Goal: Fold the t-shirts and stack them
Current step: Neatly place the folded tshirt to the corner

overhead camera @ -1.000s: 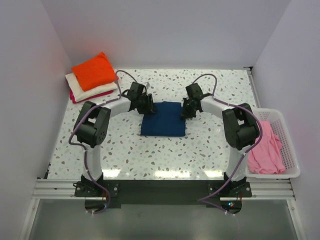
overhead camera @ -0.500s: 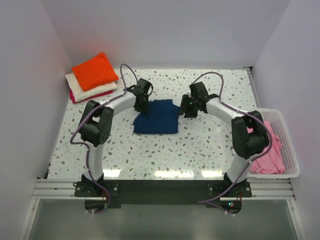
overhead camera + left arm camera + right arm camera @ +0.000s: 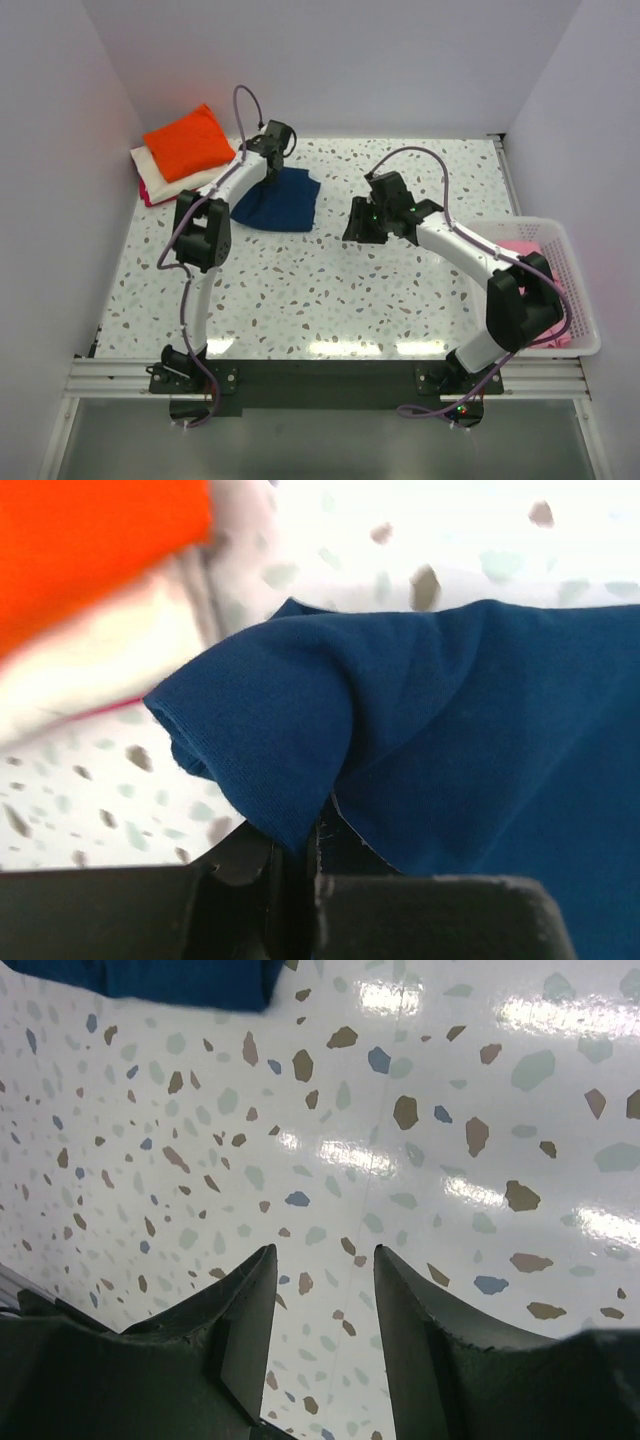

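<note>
My left gripper lifts next, carries the navy t-shirt (image 3: 283, 200) to the left in the top view and releases it on the orange t-shirt (image 3: 187, 140), since it is folded.
The folded navy t-shirt (image 3: 283, 200) lies at the back left of the table, one edge lifted. My left gripper (image 3: 268, 172) is shut on that edge; in the left wrist view the navy cloth (image 3: 470, 710) is pinched between the closed jaws of the left gripper (image 3: 296, 858). Just left of it sits a stack: an orange t-shirt (image 3: 187, 140) on a cream one (image 3: 168, 170), with a magenta one (image 3: 158, 193) underneath. My right gripper (image 3: 354, 230) hangs open over bare table right of the navy shirt. Between the fingers of the right gripper (image 3: 325, 1260) there is nothing.
A white slotted basket (image 3: 581, 290) stands at the right edge with a pink t-shirt (image 3: 516, 248) in it, partly hidden by the right arm. White walls close in the table at the back and sides.
My left gripper shut on the navy shirt and dragged it left and back toward the stack. My right gripper opened, let go of the shirt and drew away from it.
</note>
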